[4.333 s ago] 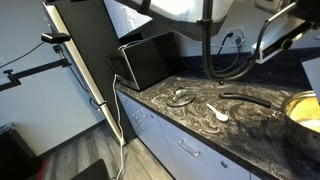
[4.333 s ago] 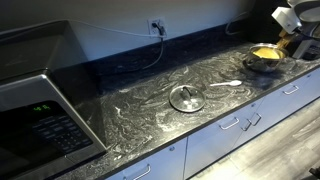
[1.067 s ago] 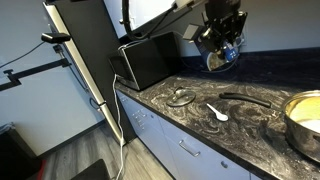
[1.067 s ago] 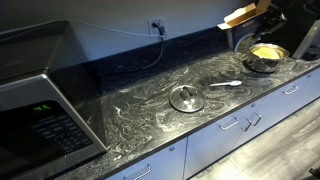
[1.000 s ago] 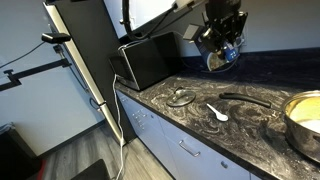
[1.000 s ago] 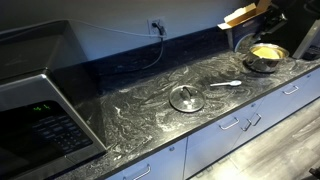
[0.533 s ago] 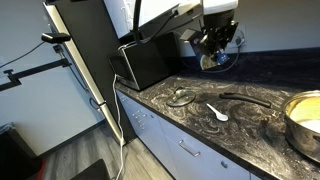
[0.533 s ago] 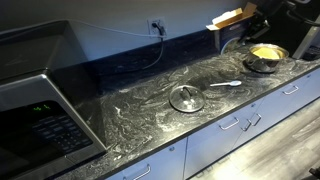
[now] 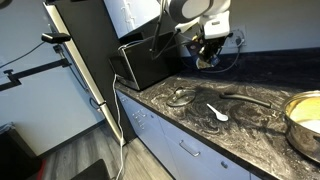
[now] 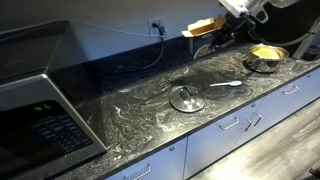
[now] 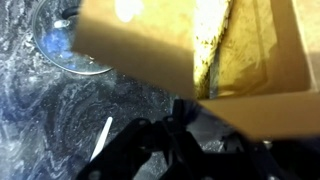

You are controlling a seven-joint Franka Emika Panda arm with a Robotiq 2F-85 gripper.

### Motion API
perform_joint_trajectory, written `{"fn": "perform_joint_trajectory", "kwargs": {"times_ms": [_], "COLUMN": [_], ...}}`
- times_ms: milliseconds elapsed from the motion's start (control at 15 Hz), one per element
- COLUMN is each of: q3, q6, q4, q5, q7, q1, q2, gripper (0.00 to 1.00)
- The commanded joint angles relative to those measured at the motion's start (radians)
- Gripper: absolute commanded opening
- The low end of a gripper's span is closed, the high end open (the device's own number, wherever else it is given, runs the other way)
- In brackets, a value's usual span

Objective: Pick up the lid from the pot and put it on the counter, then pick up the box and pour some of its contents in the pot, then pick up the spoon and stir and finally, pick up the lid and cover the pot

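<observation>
The gripper lowers the yellow box (image 10: 203,28) next, slightly away from the pot (image 10: 265,57), onto the counter between the glass lid and the wall, where the counter is empty.
My gripper (image 10: 217,27) is shut on the yellow box (image 10: 203,28) and holds it in the air above the counter (image 10: 140,112), away from the pot (image 10: 265,57). In an exterior view the box (image 9: 207,62) hangs under the gripper (image 9: 206,52), above the back of the counter. The glass lid (image 10: 186,98) lies flat on the counter, with the white spoon (image 10: 227,84) between it and the pot. In the wrist view the box (image 11: 200,50) fills most of the top; left of it I see the lid (image 11: 65,45), and below it the spoon (image 11: 102,138). The steel pot (image 9: 305,115) stands uncovered with yellow contents.
A black microwave (image 9: 150,58) stands at one end of the counter, also large in an exterior view (image 10: 35,110). A wall socket with a cable (image 10: 156,26) sits behind the counter. White drawers (image 10: 235,125) run below the counter's front edge.
The arm has carried the box away from above the pot, along the counter toward the lid and the microwave. The lid, spoon and pot have not moved.
</observation>
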Motion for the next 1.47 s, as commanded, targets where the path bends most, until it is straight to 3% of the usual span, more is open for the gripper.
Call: {"fn": "perform_joint_trajectory", "kwargs": {"times_ms": [0, 533, 1000, 1067, 1133, 1267, 1400], "q3": [0.004, -0.013, -0.003, -0.003, -0.001, 0.003, 0.006], "q6": [0.04, 0.032, -0.057, -0.072, -0.085, -0.105, -0.117], "q4": [0.098, 0.237, 0.373, 0.391, 0.406, 0.431, 0.45], "q5": [0.02, -0.056, -0.11, -0.117, -0.123, -0.134, -0.138], "q7": [-0.027, 0.03, 0.126, 0.142, 0.156, 0.176, 0.187], "q1": [0.02, 0.046, 0.035, 0.034, 0.033, 0.029, 0.026], "q2": [0.114, 0.302, 0.409, 0.419, 0.426, 0.438, 0.446], "gripper": [0.08, 0.08, 0.08, 0.28, 0.57, 0.58, 0.7]}}
